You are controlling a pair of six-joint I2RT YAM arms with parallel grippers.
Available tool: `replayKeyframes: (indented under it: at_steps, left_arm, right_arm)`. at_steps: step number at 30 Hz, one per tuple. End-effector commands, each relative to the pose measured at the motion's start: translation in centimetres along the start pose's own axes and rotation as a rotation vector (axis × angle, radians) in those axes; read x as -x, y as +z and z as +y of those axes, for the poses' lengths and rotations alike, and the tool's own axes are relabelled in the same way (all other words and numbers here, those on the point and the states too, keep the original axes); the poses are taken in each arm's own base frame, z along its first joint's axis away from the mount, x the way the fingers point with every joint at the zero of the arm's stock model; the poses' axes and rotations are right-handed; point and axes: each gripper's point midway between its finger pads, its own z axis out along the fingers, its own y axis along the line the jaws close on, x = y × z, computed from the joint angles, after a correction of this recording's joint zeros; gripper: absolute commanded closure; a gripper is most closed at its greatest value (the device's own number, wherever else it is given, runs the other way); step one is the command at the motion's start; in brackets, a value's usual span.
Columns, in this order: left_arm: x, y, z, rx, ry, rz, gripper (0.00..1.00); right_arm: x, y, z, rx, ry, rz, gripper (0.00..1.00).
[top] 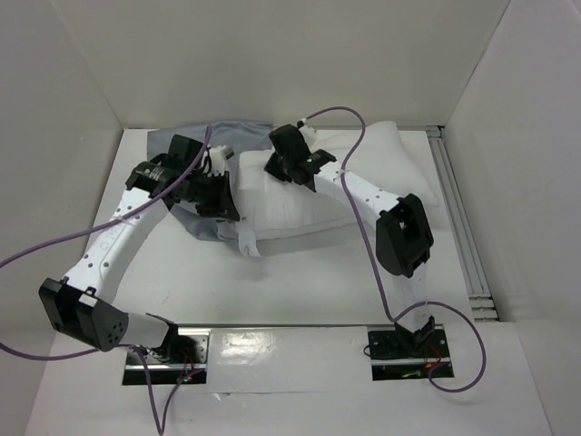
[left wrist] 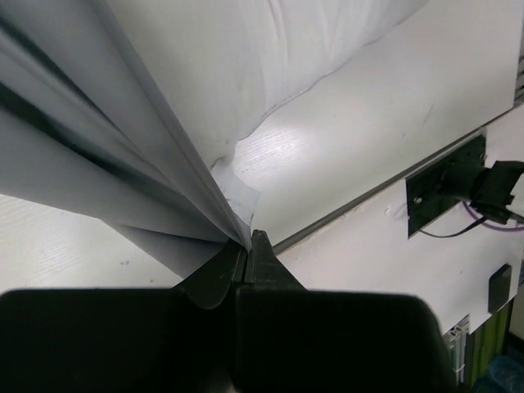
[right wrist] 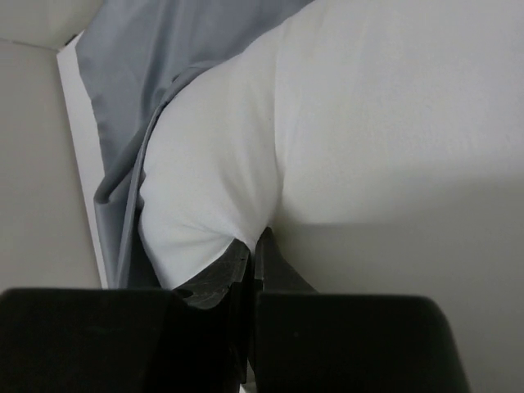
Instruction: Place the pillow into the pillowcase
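Note:
The pillow's near corner (top: 248,242) (left wrist: 236,190) lies bare. The left gripper carries the pillowcase's edge to the right in the top view over that corner next and releases it.
The plump white pillow (top: 372,173) lies at the back middle of the table. The wrinkled grey pillowcase (top: 182,141) is bunched against its left end. My left gripper (top: 222,207) sits at the pillowcase's near edge. In the left wrist view this gripper (left wrist: 248,242) is shut on an edge of the grey pillowcase (left wrist: 90,164), whose folds fan out from the tips, with the pillow (left wrist: 270,57) behind. My right gripper (top: 283,169) rests on the pillow's left part. Seen from the right wrist, it (right wrist: 255,246) is shut on a pinch of the pillow (right wrist: 368,123), with the pillowcase (right wrist: 135,74) to the left.
White walls close in the table on the back and both sides. A metal rail (top: 461,222) runs along the right edge. The arms' base plates (top: 168,350) (top: 404,350) sit at the near edge, and purple cables (top: 340,113) loop over the pillow and beside the left arm.

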Motion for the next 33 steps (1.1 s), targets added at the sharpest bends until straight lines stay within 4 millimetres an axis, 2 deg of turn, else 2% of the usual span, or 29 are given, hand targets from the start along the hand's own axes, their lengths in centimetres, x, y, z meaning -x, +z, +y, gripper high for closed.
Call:
replayKeyframes:
  at_steps: [1,2,3,6,7,8,9,10,11,13,14,16,17,18,19,21,22,23,24,25,26,27,28,30,32,33]
  left_arm:
    - [-2.2,1.7,-0.7,0.005,0.004,0.091,1.0]
    - [-2.4,2.4,-0.4,0.024,-0.002,0.1,1.0]
    - [-2.9,2.6,-0.5,0.025,-0.011,0.114,1.0]
    - [-2.4,3.2,-0.9,0.035,-0.013,0.095,1.0]
    - [-2.0,3.4,-1.1,0.032,-0.038,0.085,1.0]
    - [-1.4,3.3,-1.2,0.036,-0.045,0.064,1.0]
    - [-0.9,3.8,-1.3,0.032,-0.055,0.054,1.0]
    - [-0.4,3.7,-1.6,0.025,-0.075,0.037,1.0]
    - [-0.4,4.2,-1.8,0.022,-0.068,0.042,1.0]
    - [0.0,4.6,-1.9,0.02,-0.077,0.038,1.0]
    - [0.0,5.0,-1.6,0.033,-0.081,0.045,1.0]
    - [0.1,5.0,-1.4,0.043,-0.09,0.04,1.0]
    - [0.2,4.6,-1.4,0.05,-0.086,0.025,1.0]
    - [-0.3,5.0,-0.9,0.067,-0.091,0.036,1.0]
    - [-0.2,4.5,-1.1,0.061,-0.087,0.023,1.0]
    - [-0.9,4.7,-0.7,0.068,-0.102,0.038,1.0]
    - [-1.1,4.5,-0.7,0.067,-0.101,0.036,1.0]
    - [-1.5,4.4,-0.7,0.068,-0.114,0.038,1.0]
    - [-1.4,4.2,-0.8,0.065,-0.111,0.03,1.0]
    - [-1.6,4.4,-0.6,0.067,-0.123,0.034,1.0]
    - [-1.5,4.1,-0.8,0.061,-0.119,0.022,1.0]
    - [-1.4,3.8,-0.8,0.065,-0.116,0.01,1.0]
    - [-1.4,3.8,-0.8,0.065,-0.116,0.01,1.0]
    - [-1.2,3.3,-0.9,0.069,-0.123,-0.003,1.0]
    - [-1.3,3.0,-0.8,0.08,-0.123,-0.009,1.0]
    - [-1.0,2.9,-1.0,0.077,-0.12,-0.017,1.0]
  right_arm:
    - [2.0,-0.6,1.5,0.036,0.177,-0.119,1.0]
    - [2.9,-1.0,1.9,0.067,0.216,-0.141,1.0]
    - [2.7,-1.0,0.7,0.053,0.257,-0.141,1.0]
    - [4.0,-3.6,1.0,0.12,0.32,-0.19,1.0]
    - [4.6,-5.3,1.5,0.147,0.337,-0.218,1.0]
    - [5.1,-5.9,1.6,0.175,0.35,-0.244,1.0]
    - [2.9,-6.0,0.8,0.161,0.337,-0.219,1.0]
    - [3.3,-6.7,0.6,0.162,0.33,-0.234,1.0]
    - [2.2,-6.6,0.3,0.152,0.303,-0.21,1.0]
    - [1.9,-6.7,-0.4,0.135,0.24,-0.209,1.0]
    - [1.1,-7.0,-0.2,0.153,0.195,-0.168,1.0]
    - [1.2,-7.3,-0.5,0.158,0.076,-0.152,0.69]
    - [0.6,-7.4,-0.3,0.175,0.033,-0.125,0.52]
    - [0.6,-7.9,-0.8,0.151,-0.034,-0.116,0.38]
    - [0.8,-8.9,-0.4,0.173,-0.066,-0.109,0.24]
    - [0.1,-9.9,-1.6,0.136,-0.116,-0.099,0.16]
    - [-0.5,-10.8,-1.4,0.152,-0.164,-0.095,0.11]
    - [0.0,-12.4,-1.8,0.142,-0.174,-0.12,0.11]
    - [-1.6,-13.0,-2.7,0.136,-0.221,-0.1,0.11]
    - [-2.4,-13.7,-3.1,0.143,-0.244,-0.09,0.14]
    - [-2.7,-15.2,-2.5,0.196,-0.252,-0.098,0.27]
    - [-5.7,-15.3,-3.7,0.213,-0.297,-0.04,0.35]
    - [-7.0,-16.3,-3.5,0.271,-0.338,-0.011,0.4]
    - [-12.7,-16.9,-3.9,0.395,-0.415,0.123,0.4]
    - [-16.5,-17.5,-3.9,0.489,-0.443,0.237,0.32]
    - [-17.4,-17.6,-3.2,0.544,-0.442,0.245,0.29]
